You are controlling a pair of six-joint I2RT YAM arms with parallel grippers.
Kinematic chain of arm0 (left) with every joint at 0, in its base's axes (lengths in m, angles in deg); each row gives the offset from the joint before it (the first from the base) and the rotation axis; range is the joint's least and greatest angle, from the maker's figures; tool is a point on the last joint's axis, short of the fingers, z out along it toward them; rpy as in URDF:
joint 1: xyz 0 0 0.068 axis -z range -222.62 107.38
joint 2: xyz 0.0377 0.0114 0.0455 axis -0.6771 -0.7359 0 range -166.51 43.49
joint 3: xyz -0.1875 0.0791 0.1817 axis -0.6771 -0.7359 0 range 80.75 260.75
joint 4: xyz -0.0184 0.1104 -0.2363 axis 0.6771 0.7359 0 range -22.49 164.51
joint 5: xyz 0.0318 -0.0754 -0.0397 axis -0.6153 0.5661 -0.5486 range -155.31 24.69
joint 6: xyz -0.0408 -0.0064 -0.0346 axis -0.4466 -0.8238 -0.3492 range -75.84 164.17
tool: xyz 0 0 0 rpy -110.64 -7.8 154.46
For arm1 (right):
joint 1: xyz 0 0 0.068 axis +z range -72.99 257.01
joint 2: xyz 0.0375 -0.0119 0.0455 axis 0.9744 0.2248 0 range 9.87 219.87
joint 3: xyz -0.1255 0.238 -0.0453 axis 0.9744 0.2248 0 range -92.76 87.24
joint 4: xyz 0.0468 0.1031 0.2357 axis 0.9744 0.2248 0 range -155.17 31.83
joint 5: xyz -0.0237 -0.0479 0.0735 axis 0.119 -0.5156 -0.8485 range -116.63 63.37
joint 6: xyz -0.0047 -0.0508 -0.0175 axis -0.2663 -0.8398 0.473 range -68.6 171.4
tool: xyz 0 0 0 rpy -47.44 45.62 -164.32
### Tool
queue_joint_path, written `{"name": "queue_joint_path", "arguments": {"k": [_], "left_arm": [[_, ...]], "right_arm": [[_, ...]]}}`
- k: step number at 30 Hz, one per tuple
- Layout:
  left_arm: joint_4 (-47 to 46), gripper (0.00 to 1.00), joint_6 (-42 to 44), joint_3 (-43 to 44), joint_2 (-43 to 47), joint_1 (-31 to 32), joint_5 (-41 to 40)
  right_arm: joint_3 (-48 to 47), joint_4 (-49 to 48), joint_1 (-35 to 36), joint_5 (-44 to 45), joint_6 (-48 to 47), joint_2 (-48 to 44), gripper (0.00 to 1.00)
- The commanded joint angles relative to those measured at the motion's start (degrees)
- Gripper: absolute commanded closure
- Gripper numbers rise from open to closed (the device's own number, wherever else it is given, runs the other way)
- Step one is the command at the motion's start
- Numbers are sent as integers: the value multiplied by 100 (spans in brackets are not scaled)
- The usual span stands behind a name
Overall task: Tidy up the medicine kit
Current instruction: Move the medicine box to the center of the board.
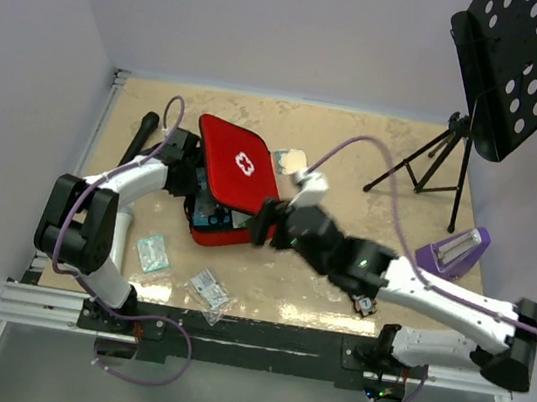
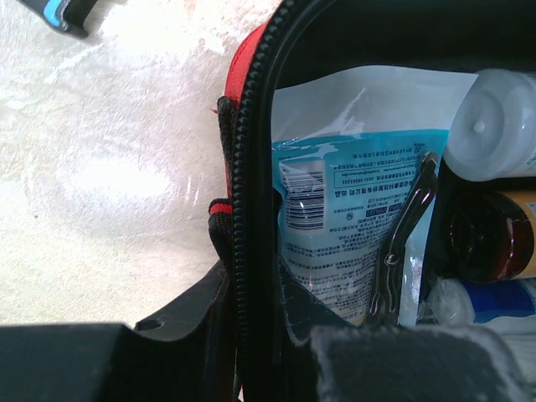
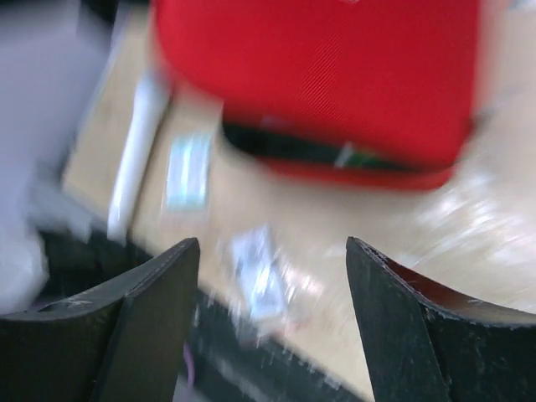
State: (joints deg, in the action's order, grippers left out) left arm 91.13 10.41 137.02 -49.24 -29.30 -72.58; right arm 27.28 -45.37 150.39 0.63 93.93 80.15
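The white packet (image 1: 292,161) is outside the kit, farther out than my right gripper and lower, so my right gripper will next move outward past the lid, go down and close on it.
The red medicine kit (image 1: 244,162) lies mid-table, its white-cross lid propped partly open. My left gripper (image 1: 189,177) is shut on the kit's left zipper rim (image 2: 244,167), one finger outside the wall and one inside. The left wrist view shows a blue-and-white packet (image 2: 352,209), a white bottle (image 2: 494,126) and a brown bottle (image 2: 490,239) inside the kit. My right gripper (image 1: 265,223) is open and empty, hovering by the kit's front right corner. In the blurred right wrist view its fingers (image 3: 155,310) frame the kit (image 3: 318,75) and the table.
A teal packet (image 1: 152,252) and a clear packet (image 1: 209,291) lie near the front edge. A white packet (image 1: 290,159) sits behind the kit, a black stick (image 1: 139,138) far left. A purple object (image 1: 453,251) and a music-stand tripod (image 1: 436,165) stand right.
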Motion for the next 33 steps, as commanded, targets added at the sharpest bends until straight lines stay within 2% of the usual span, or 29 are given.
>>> {"name": "queue_joint_path", "arguments": {"k": [1, 4, 9, 15, 21, 28, 33], "left_arm": [[-533, 82, -175, -168, 615, 21, 296], [-525, 82, -201, -467, 861, 21, 305], [-507, 82, -166, -906, 1213, 21, 270], [-384, 82, -140, -1004, 1354, 21, 331], [-340, 82, -166, -1136, 1600, 21, 375], [-305, 81, -78, -1153, 1618, 21, 428], [-358, 81, -78, -1241, 1626, 21, 401]], "right_arm": [[-305, 9, -2165, 237, -638, -358, 27], [-699, -282, -3073, 139, -991, 553, 27], [-1087, -1036, -3717, -63, -1062, 1970, 26], [-1798, -1495, -3875, -55, -1369, 3410, 24], [-2343, -1943, -3893, -81, -1589, 4212, 22], [-3731, -1145, -3911, 138, -1659, 5530, 20], [-3987, -943, -3990, 235, -1624, 5926, 21]]}}
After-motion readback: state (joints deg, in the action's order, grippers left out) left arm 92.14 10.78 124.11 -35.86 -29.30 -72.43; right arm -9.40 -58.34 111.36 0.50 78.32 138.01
